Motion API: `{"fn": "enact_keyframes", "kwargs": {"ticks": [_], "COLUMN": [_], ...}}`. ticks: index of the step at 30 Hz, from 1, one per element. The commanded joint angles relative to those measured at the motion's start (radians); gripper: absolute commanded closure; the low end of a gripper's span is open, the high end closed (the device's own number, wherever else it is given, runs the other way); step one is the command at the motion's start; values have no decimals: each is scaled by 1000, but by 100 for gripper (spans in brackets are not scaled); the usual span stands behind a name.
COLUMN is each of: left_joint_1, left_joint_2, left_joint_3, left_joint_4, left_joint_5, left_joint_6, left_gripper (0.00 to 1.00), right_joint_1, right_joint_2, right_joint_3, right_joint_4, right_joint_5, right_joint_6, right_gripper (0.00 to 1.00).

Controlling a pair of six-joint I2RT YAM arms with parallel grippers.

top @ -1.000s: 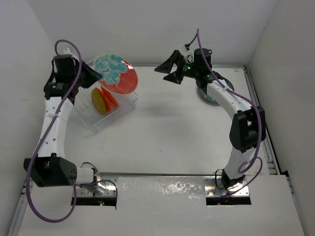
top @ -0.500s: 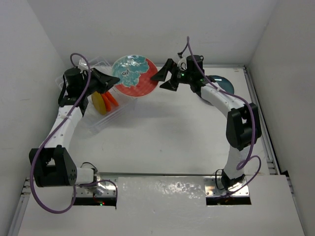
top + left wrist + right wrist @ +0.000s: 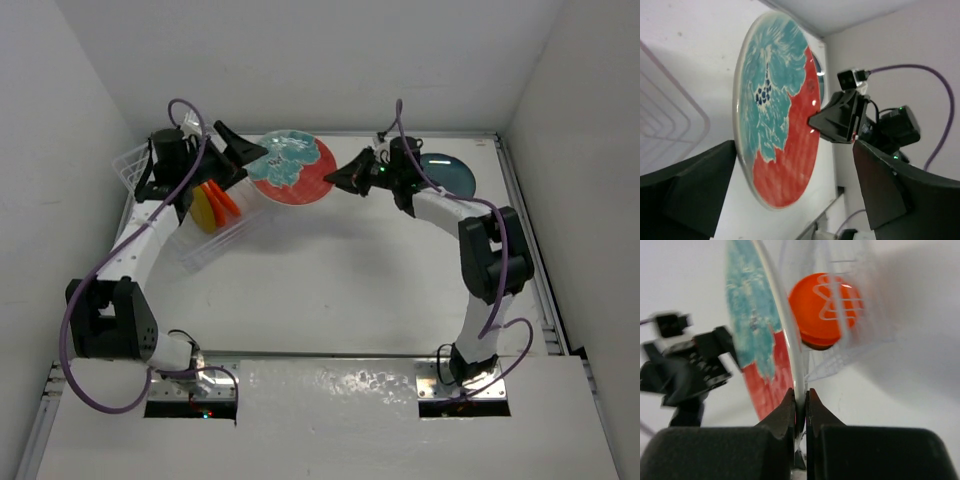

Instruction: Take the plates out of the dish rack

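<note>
My right gripper moves to the right in the top view next. Then it goes down to release its teal and red plate onto the dark teal plate [image 3: 450, 176], as that one lies flat.
A teal and red plate [image 3: 292, 167] hangs in the air between the two arms, over the back of the table. My right gripper [image 3: 338, 178] is shut on its right rim; the right wrist view shows both fingers pinching the plate's edge [image 3: 800, 400]. My left gripper [image 3: 245, 165] stands open at the plate's left rim, its fingers wide on either side of the plate [image 3: 775, 130] and not touching it. Two orange plates [image 3: 224, 200] and a yellow one [image 3: 203, 211] stand upright in the clear dish rack [image 3: 215, 243] on the left.
A dark teal plate [image 3: 448, 170] lies flat on the table at the back right, behind the right arm. The far end of the dish rack [image 3: 130, 163] sits near the left wall, behind the left arm. The walls close in on both sides.
The left arm carried the plate rightward from above the rack. The right gripper came in and shut on its rim, and the left gripper opened and let go.
</note>
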Motion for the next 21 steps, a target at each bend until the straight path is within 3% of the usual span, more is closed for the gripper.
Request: {"fn": "enact_keyframes", "kwargs": {"ticks": [1, 4, 8, 13, 21], "left_joint_1": [-26, -26, -26, -26, -23], "left_joint_2": [1, -7, -31, -82, -104], "left_joint_3": [177, 283, 325, 285, 276], "left_joint_4": [-129, -359, -527, -561, -610], "left_joint_5": [-118, -301, -389, -426, -483], "left_joint_6": [141, 252, 338, 384, 424], "left_gripper": [1, 0, 0, 0, 0], "right_joint_1": [-102, -237, -400, -497, -535], "right_joint_2": [-132, -204, -201, -149, -105], "right_joint_3": [-86, -158, -168, -131, -114], "right_joint_4": [7, -183, -221, -193, -165], "right_joint_5": [117, 286, 406, 414, 448], "right_joint_6": [56, -16, -74, -93, -117], "right_gripper": [100, 100, 100, 100, 100]}}
